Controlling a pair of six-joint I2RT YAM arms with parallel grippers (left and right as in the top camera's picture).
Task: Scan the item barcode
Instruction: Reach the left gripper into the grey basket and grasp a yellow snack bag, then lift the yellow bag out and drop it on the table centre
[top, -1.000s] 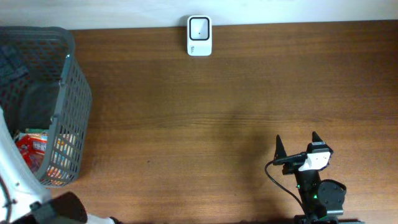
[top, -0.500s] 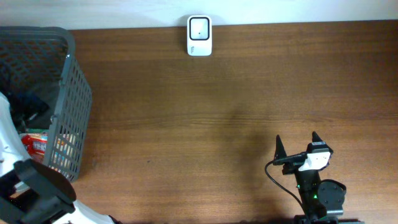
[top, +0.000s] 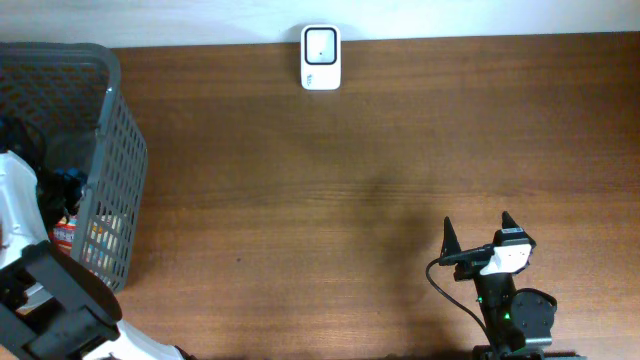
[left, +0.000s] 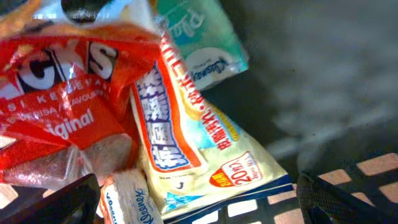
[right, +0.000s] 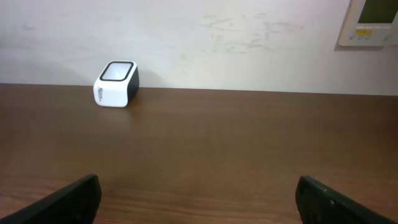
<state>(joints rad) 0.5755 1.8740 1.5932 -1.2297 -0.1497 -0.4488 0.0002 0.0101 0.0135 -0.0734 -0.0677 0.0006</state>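
Observation:
The cream and yellow packet's labelled end (left: 219, 172) is below my left gripper, between its open fingers, so I will lower the fingers onto that end and close them.
The white barcode scanner (top: 321, 57) stands at the table's far edge, and the right wrist view shows the scanner (right: 116, 84) far ahead on the left. My left gripper (top: 63, 183) reaches down inside the grey basket (top: 112, 150). It is open, and the left gripper (left: 199, 204) hovers just above a cream and yellow packet (left: 199, 146). Round that packet lie a red snack bag (left: 56, 81), a green tissue pack (left: 208, 37) and a Kleenex pack (left: 127, 199). My right gripper (top: 476, 236) rests open near the front right, with nothing in it.
The basket's mesh wall (left: 348, 186) stands close on the right of my left fingers. A wall panel (right: 373, 22) hangs behind the table. Bare brown tabletop (top: 330, 200) lies between basket, scanner and right arm.
My left arm has swung over the basket and lowered its gripper inside, towards the packets. The right arm has not moved.

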